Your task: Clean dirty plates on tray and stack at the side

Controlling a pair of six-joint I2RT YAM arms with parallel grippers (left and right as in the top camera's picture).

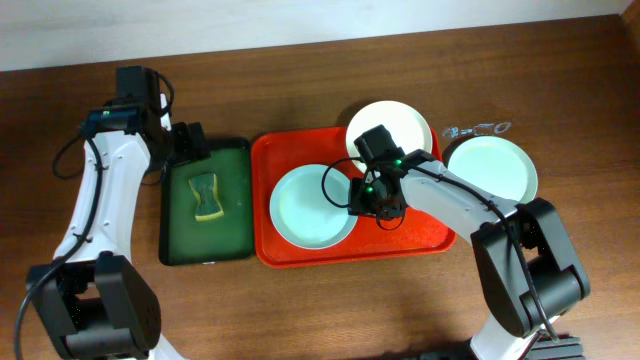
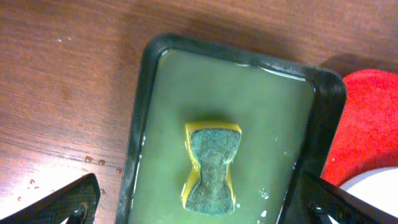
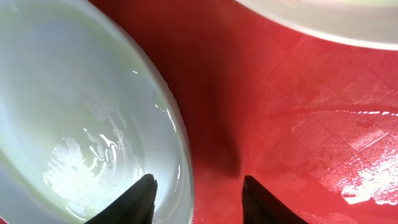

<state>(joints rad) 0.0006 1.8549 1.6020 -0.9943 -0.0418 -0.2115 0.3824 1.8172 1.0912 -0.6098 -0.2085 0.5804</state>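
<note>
The wet plate's rim (image 1: 353, 222) (image 3: 188, 200) already runs between the two open fingers of my right gripper, so next I need to keep the gripper still and close its fingers onto that rim.
A pale mint-blue plate (image 1: 310, 206) lies wet in the orange-red tray (image 1: 420, 235). A white-cream plate (image 1: 392, 122) rests on the tray's far rim. A second mint-blue plate (image 1: 492, 167) lies on the table right of the tray. My right gripper (image 3: 196, 186) is open, its fingers straddling the right rim of the wet plate (image 3: 81, 118), one finger over the plate, one over the tray floor (image 3: 298, 124). My left gripper (image 2: 205, 208) is open and empty, hovering above the sponge (image 2: 212, 168).
A dark green tray (image 1: 235, 160) of water stands left of the orange-red tray, holding a yellow sponge (image 1: 207, 196) with a grey-green scrub face. A small clear object (image 1: 478, 128) lies on the table behind the right plate.
</note>
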